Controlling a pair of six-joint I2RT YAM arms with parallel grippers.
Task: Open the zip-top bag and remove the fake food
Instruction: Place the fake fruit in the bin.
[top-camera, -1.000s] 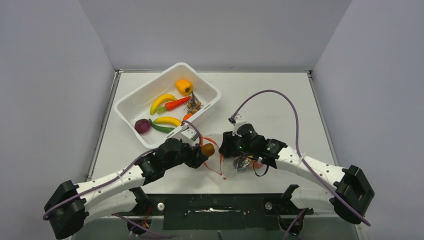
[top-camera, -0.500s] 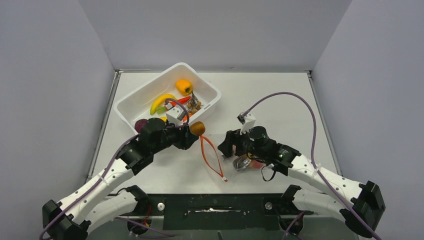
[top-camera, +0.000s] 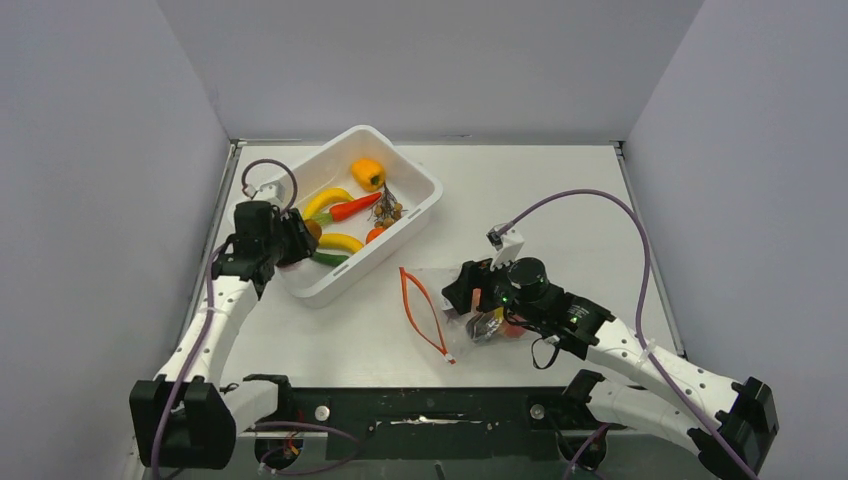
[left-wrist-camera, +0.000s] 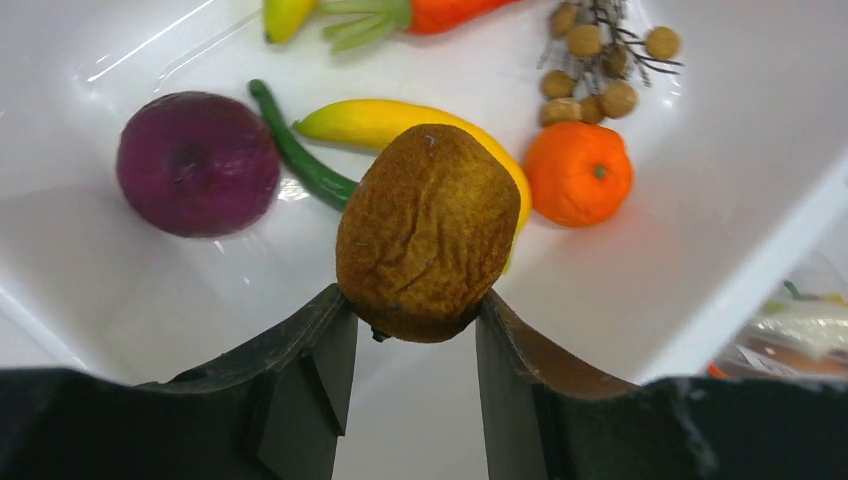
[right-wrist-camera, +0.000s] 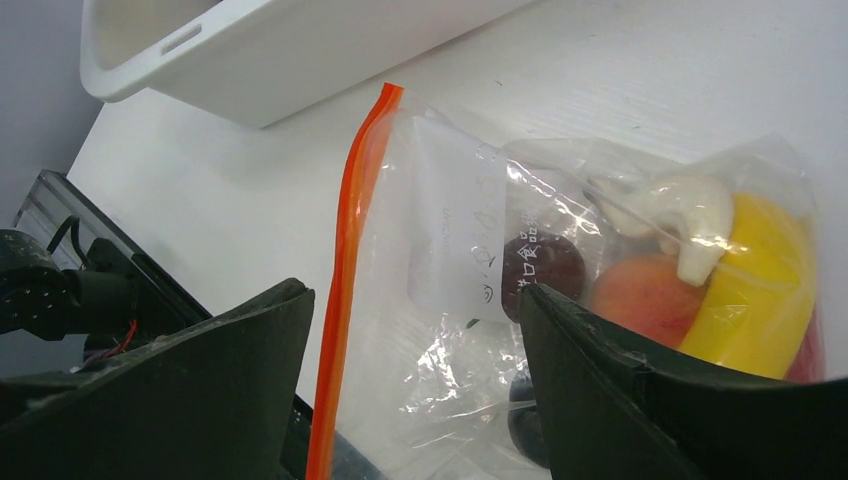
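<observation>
My left gripper goes down toward the left in the top view next and releases the kiwi (left-wrist-camera: 428, 232) on the clear bottom of the white tub by the chili's stem, which lies below the gripper.
My left gripper (top-camera: 303, 236) is shut on a brown kiwi (left-wrist-camera: 428, 232) and holds it well above the floor of the white tub (top-camera: 403, 157), at its near-left end. The zip-top bag (top-camera: 447, 290) lies on the table, its orange zip strip (right-wrist-camera: 345, 270) spread open in a loop. Inside the bag are a peach (right-wrist-camera: 640, 290), a yellow banana (right-wrist-camera: 765, 290), a dark plum (right-wrist-camera: 545, 265) and a white piece (right-wrist-camera: 680, 215). My right gripper (top-camera: 462, 292) hovers open over the bag near its mouth, with nothing between its fingers.
In the tub (left-wrist-camera: 700, 200) lie a purple fruit (left-wrist-camera: 198, 163), a yellow banana (left-wrist-camera: 370, 120), a green chili (left-wrist-camera: 300, 160), a mandarin (left-wrist-camera: 578, 172), a brown berry cluster (left-wrist-camera: 600, 60) and a carrot (left-wrist-camera: 450, 12). The tub's side (right-wrist-camera: 250, 50) stands just beyond the bag.
My left arm carried the kiwi from beside the bag up and left to over the tub. My right gripper opened and drew back a little to the right.
</observation>
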